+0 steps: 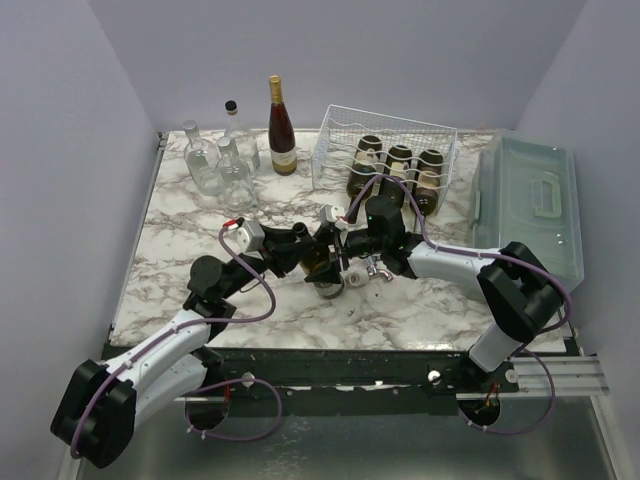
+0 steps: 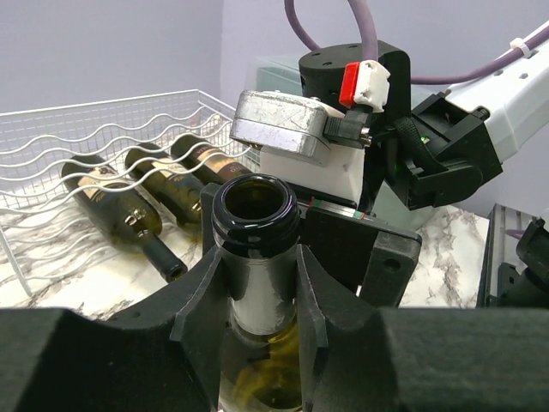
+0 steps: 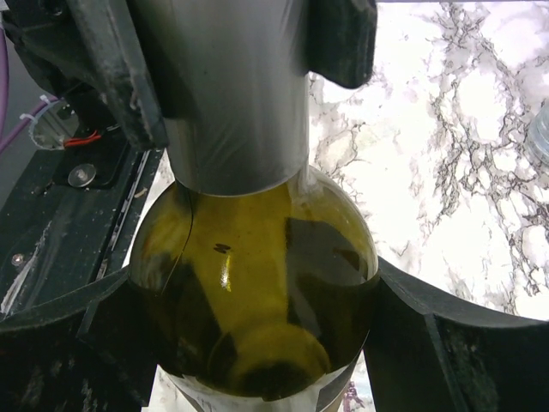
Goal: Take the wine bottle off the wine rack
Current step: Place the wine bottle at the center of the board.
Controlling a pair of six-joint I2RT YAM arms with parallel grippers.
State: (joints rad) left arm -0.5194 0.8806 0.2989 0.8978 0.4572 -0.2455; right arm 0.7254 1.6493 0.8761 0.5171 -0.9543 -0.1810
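My left gripper will next release the wine bottle outward and left in the top view, on the bare marble table beside the clear glass bottles.
A dark green wine bottle point(image 1: 326, 272) is held near the middle of the marble table, away from the white wire wine rack point(image 1: 335, 150). My left gripper point(image 1: 316, 252) is shut on its grey-foiled neck point(image 2: 257, 266), just below the open mouth. In the right wrist view the right gripper point(image 3: 253, 343) clasps the bottle's wide body point(image 3: 257, 275), a finger against each side. The two grippers meet at the bottle, and the right gripper point(image 1: 347, 268) stands on the rack side. Three more bottles point(image 1: 398, 172) lie in the wine rack point(image 2: 86, 137).
Several clear glass bottles point(image 1: 215, 165) and an upright red wine bottle point(image 1: 282, 125) stand at the back left. A translucent lidded bin point(image 1: 530, 205) lies along the right edge. The right arm's wrist housing point(image 2: 296, 129) sits close behind the bottle.
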